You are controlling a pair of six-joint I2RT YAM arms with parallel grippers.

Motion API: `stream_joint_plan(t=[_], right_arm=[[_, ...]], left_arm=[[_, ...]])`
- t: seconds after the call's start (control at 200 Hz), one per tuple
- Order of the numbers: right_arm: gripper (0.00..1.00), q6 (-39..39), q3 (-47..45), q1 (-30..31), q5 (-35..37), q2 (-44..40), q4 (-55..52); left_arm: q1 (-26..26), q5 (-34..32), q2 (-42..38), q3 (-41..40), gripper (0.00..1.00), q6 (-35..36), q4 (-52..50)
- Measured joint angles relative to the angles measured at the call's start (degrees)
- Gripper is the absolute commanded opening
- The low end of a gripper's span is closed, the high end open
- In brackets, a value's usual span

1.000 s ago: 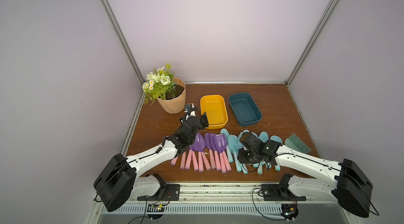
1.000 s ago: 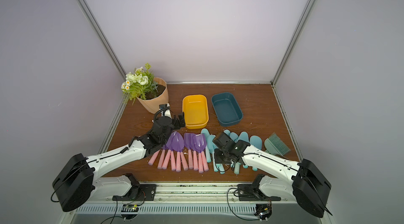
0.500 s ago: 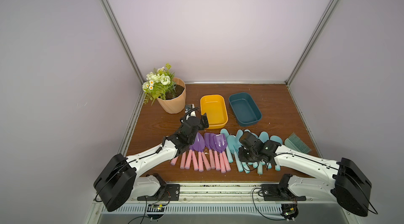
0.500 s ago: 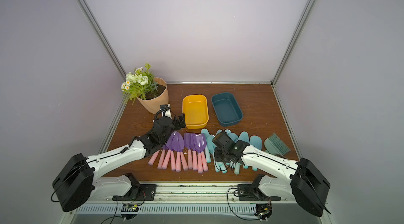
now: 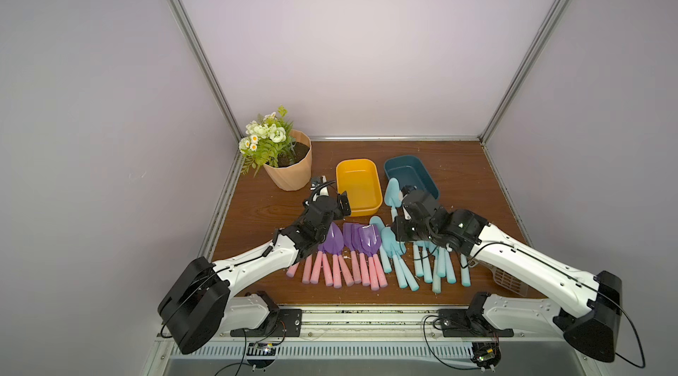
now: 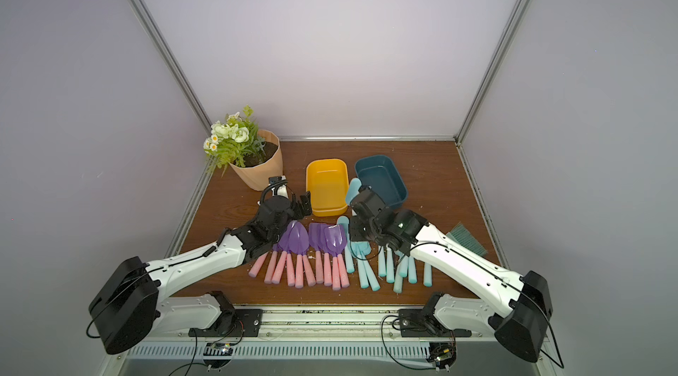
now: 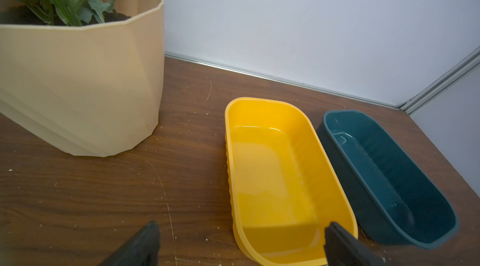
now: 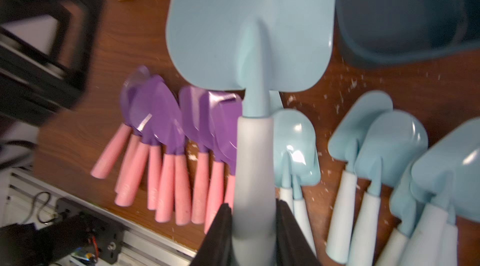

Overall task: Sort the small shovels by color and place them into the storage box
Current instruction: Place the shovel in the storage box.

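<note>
Next, my right gripper moves outward over the empty interior of the dark teal box (image 5: 411,172) (image 8: 400,11) below it, lowers the aqua shovel and lets go of the pale handle.
My right gripper (image 8: 253,210) is shut on the pale handle of an aqua shovel (image 8: 249,31). In both top views this shovel (image 5: 392,190) (image 6: 354,188) hangs above the table, its square blade by the near left corner of the dark teal box (image 5: 411,172). My left gripper (image 7: 241,228) stands open and empty over the near end of the yellow box (image 5: 357,187). Both boxes are empty. Several purple shovels with pink handles (image 5: 352,242) lie in a row at the front. Several aqua shovels (image 5: 422,264) lie to their right, partly under my right arm.
A tan flower pot (image 5: 290,168) stands at the back left, close to my left arm. A green brush (image 6: 466,236) lies at the right edge. A pale slotted scoop (image 5: 508,278) shows partly from under my right arm.
My right gripper has shut on an aqua shovel's handle and lifted it off the row, back toward the teal box. The left arm has not moved.
</note>
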Motion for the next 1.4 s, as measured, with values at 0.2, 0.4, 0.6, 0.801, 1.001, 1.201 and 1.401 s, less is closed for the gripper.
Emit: stream_joint_plan(t=[0.2,0.4,0.6,0.801,1.001,1.201,1.401], right_arm=[[0.00,-10.58,12.50,-12.98,-0.04,11.67,1.16],[0.00,-18.69,18.36,-20.15,2.89,26.32,0.35],[0.00,-23.89,22.10,-21.75,3.39,35.30,0.15],[0.00,-26.88,24.81,-22.91,2.84,39.87,1.20],[0.00,-27.52,24.92,-24.37,0.31,43.56,2.67],[0.00,-27.50,23.30,-25.40,-2.21,44.63,4.44],[0.00,-27.47,22.29,-25.53,-3.61,44.65,6.16]], left_arm=[[-0.07,0.61,0.17,0.15,1.00,-1.51,-2.54],[-0.44,1.05,-1.42,0.20,1.00,-2.58,-5.84],[-0.46,0.50,-5.27,0.17,1.00,-3.39,-7.85],[-0.52,-0.37,-7.30,0.15,1.00,-3.37,-10.16],[-0.55,-0.31,-7.48,0.15,1.00,-3.37,-12.00],[-0.63,-0.35,-7.96,-0.02,1.00,-3.41,-13.62],[-0.70,-0.24,-8.92,-0.35,1.00,-4.20,-14.56]])
